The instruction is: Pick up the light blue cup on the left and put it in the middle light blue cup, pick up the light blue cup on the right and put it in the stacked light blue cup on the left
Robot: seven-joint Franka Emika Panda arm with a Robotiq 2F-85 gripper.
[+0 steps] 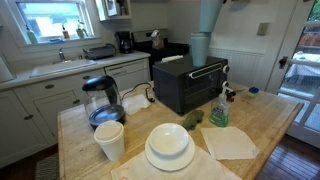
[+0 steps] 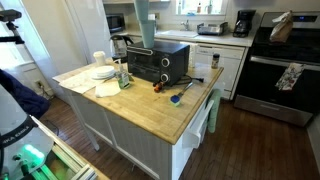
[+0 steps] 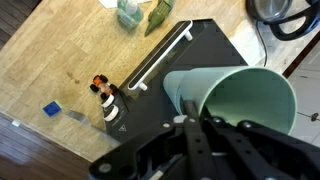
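The gripper lowers its cup straight into the light blue cup [image 1: 199, 48] on the toaster oven [image 1: 190, 85] next and releases its rim, since that one stands right below.
My gripper [image 3: 192, 118] is shut on the rim of a large light blue cup [image 3: 240, 105], one finger outside the wall and one inside. The cup hangs above the black toaster oven [image 3: 185, 55]. In both exterior views a light blue shape [image 1: 209, 14] [image 2: 148, 12] hangs over the toaster oven [image 1: 190, 85] [image 2: 155, 62]. A narrower light blue cup [image 1: 200, 50] [image 2: 146, 36] sits right below it, reaching the oven's top. I cannot tell if the two touch. No third light blue cup shows.
On the wooden island [image 1: 270, 120] stand a white paper cup [image 1: 110, 140], stacked white plates [image 1: 168, 148], a glass kettle [image 1: 102, 100], a spray bottle [image 1: 218, 110], a napkin [image 1: 230, 142] and a small dark bottle [image 3: 108, 100]. A stove [image 2: 285, 75] stands beyond.
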